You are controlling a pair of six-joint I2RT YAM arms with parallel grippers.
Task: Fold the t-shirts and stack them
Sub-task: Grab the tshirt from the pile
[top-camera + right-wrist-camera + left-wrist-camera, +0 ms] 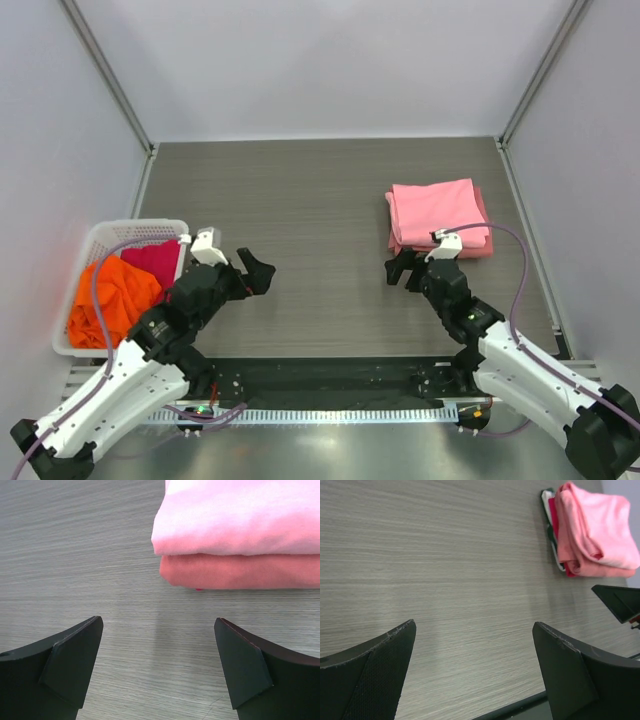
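The robot will next move its left gripper to the left in the top view, turn it and lower it onto the orange t-shirt (115,300), because the orange t-shirt is crumpled in the basket and still isn't folded.
A folded stack of t-shirts (438,215) lies at the table's right: a light pink shirt (240,520) on top of a salmon-pink one (240,572). The stack also shows in the left wrist view (595,530). An orange t-shirt (115,300) and a magenta-crimson t-shirt (155,260) lie crumpled in the basket. My left gripper (255,275) is open and empty over bare table (474,625), just right of the basket. My right gripper (400,270) is open and empty (158,621), just in front of the stack's near left corner.
The white lattice basket (100,235) stands at the table's left edge. Grey walls enclose the table on three sides. A black rail (330,375) runs along the near edge between the arm bases. The tip of a right gripper finger (620,602) shows in the left wrist view.
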